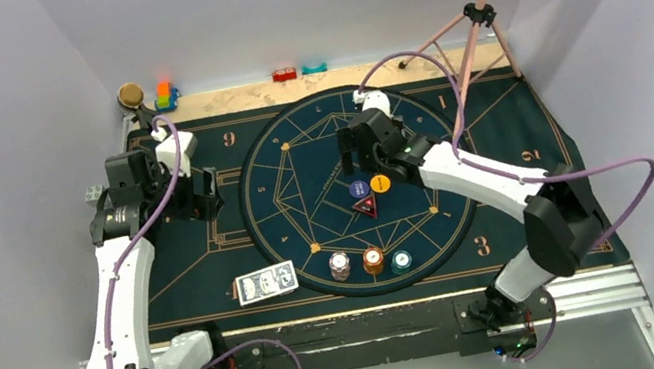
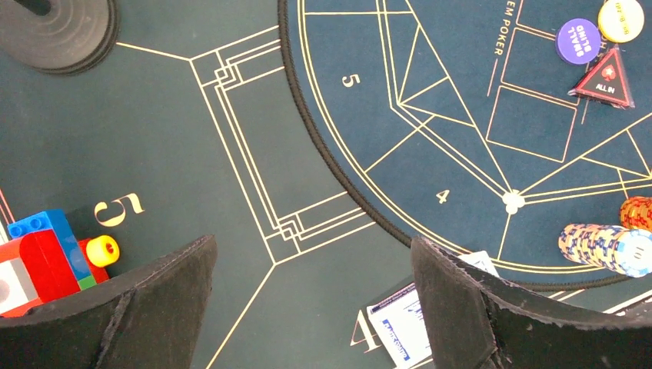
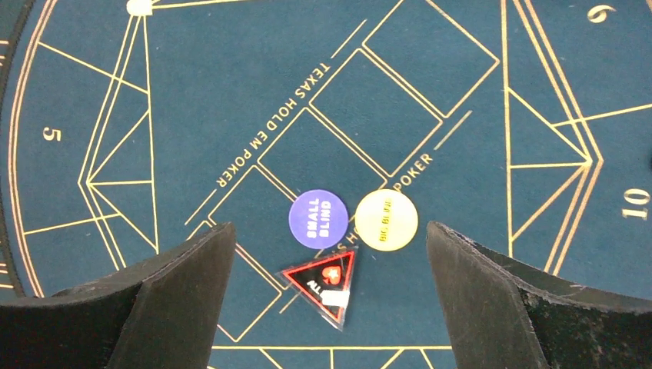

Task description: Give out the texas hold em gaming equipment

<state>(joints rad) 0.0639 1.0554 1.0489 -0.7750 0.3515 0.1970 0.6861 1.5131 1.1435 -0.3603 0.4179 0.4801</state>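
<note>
The blue "small blind" disc [image 1: 359, 189] [image 3: 318, 218] lies below and between my open fingers. Next, my right gripper lowers its fingers to either side of the disc's rim and closes.
A blue "small blind" disc [image 3: 318, 218], a yellow-orange "big blind" disc [image 3: 387, 220] and a black-red triangular "all in" marker [image 3: 326, 283] lie together at the middle of the round mat [image 1: 299, 164]. My right gripper [image 3: 330, 296] is open and empty just above them, the triangle between its fingers. Three chip stacks, white [image 1: 339, 266], orange [image 1: 373, 260] and teal [image 1: 401, 260], stand at the mat's near edge. A stack of banknotes [image 1: 266, 282] lies left of them. My left gripper [image 2: 311, 307] is open and empty over the dark cloth, the stack of banknotes [image 2: 400, 323] beside its right finger.
Colourful toy blocks [image 1: 166, 95] and a brown round object [image 1: 130, 95] sit at the back left; more blocks [image 2: 46, 257] show in the left wrist view. Red and teal blocks [image 1: 298, 72] lie at the back edge. A tripod [image 1: 480, 20] stands back right.
</note>
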